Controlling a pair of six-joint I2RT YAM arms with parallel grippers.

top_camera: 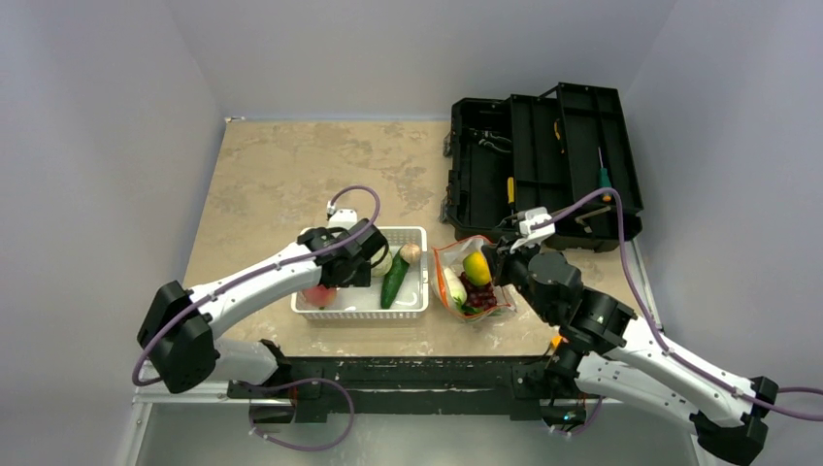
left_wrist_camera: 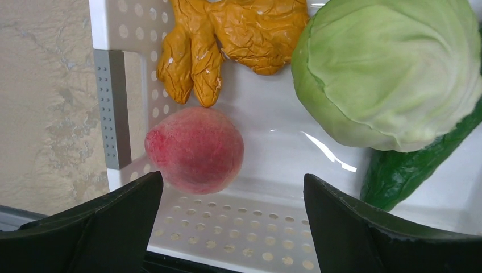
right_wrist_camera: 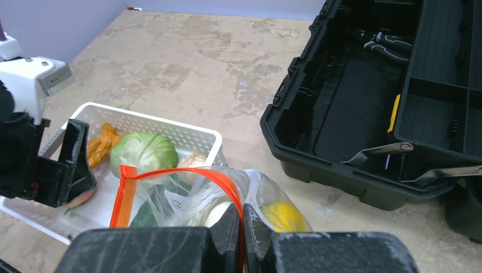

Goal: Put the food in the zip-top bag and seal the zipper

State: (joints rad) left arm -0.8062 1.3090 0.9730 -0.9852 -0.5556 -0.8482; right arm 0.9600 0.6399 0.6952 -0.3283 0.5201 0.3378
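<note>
The pink peach (top_camera: 318, 296) (left_wrist_camera: 195, 149) is below my left gripper and nearer its finger by the handle, so I should lower that gripper around it, moving to the left in the wrist view.
The clear zip-top bag (top_camera: 473, 282) stands open to the right of the white basket (top_camera: 359, 313), with a yellow mango (right_wrist_camera: 281, 216), a white radish (top_camera: 454, 288) and purple grapes (top_camera: 482, 296) inside. My right gripper (right_wrist_camera: 243, 227) is shut on the orange-red zipper (right_wrist_camera: 187, 173) at the bag's mouth and holds it up. My left gripper (left_wrist_camera: 233, 227) hangs open inside the basket, its fingers on either side of and just short of the pink peach (left_wrist_camera: 195, 149). Around the peach lie orange pieces (left_wrist_camera: 227, 40), a green cabbage (left_wrist_camera: 392, 68), a cucumber (left_wrist_camera: 415, 165) and a garlic bulb (top_camera: 410, 253).
An open black toolbox (top_camera: 543, 170) with tools in it stands at the back right, close behind the bag. The basket's left wall with its grey handle (left_wrist_camera: 112, 108) is near my left finger. Bare tan table (top_camera: 291, 175) lies behind the basket.
</note>
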